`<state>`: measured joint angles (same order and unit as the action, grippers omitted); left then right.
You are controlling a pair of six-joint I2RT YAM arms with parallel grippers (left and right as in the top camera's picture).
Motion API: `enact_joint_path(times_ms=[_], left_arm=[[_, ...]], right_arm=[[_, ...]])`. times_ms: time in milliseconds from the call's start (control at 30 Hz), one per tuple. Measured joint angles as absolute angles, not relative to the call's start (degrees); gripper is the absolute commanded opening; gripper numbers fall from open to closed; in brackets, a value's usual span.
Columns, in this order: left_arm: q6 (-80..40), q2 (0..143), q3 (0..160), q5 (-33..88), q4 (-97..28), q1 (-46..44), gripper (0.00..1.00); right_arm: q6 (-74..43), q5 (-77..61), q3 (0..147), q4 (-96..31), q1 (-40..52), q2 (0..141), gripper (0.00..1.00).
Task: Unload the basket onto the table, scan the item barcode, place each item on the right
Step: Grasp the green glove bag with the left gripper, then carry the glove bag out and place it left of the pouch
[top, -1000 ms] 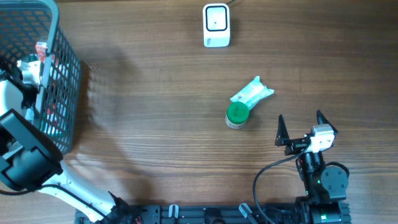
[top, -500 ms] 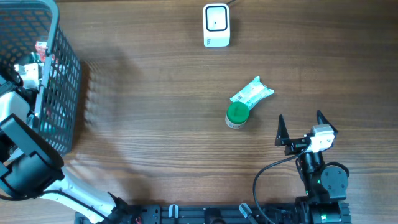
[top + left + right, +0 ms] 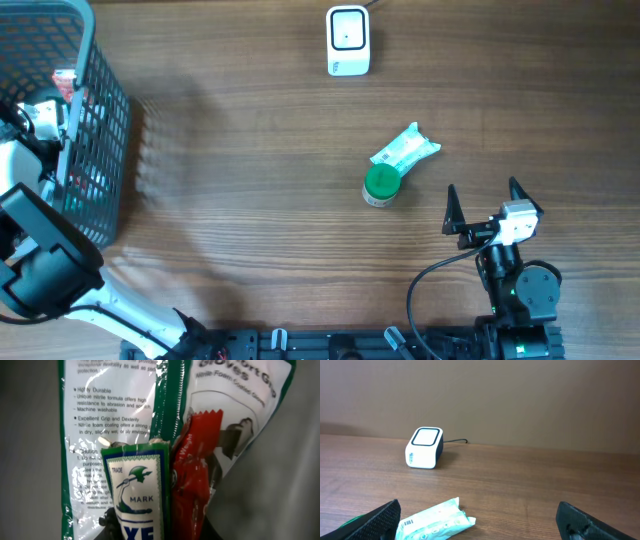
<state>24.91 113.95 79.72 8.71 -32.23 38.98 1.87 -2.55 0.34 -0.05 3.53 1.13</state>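
My left gripper lifts over the basket's rim next, crosses to its right in the overhead view and lowers to release the packet on bare tabletop [image 3: 291,166] beside the jar.
My left gripper [image 3: 42,118] reaches down inside the black wire basket [image 3: 98,70] at the far left. In the left wrist view the left gripper [image 3: 150,534] is shut on several items, among them a white packet [image 3: 137,485] with a green border and a "TRADE MARK" print. A red packet [image 3: 194,467] presses against the white packet's right side. The white barcode scanner [image 3: 348,41] stands at the back of the table, also in the right wrist view [image 3: 424,447]. My right gripper [image 3: 483,190] rests open near the front right, nothing between its fingers.
A large bag of gloves [image 3: 110,405] is held in the left gripper with the packets. A mint-green wipes pouch [image 3: 405,150] and a green-lidded jar [image 3: 381,184] lie mid-table, just ahead of the right gripper; the pouch [image 3: 437,519] shows a small barcode.
The left gripper has gone from open to shut on the bag of gloves and the packets inside the basket, and its arm shifted slightly. The right arm, pouch and jar have not moved.
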Motion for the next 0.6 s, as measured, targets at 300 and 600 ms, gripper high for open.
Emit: enact_joint_path(times_ms=[300, 600], left_arm=[[21.47, 96.68, 90.96, 4.14, -40.34, 38.96, 0.04], [13.19, 77.71, 92.20, 3.70, -42.57, 38.65, 0.04]], right_arm=[[1.87, -2.55, 0.34, -0.05, 3.53, 1.13, 1.00], [1.87, -2.55, 0.34, -0.05, 3.53, 1.13, 1.00]])
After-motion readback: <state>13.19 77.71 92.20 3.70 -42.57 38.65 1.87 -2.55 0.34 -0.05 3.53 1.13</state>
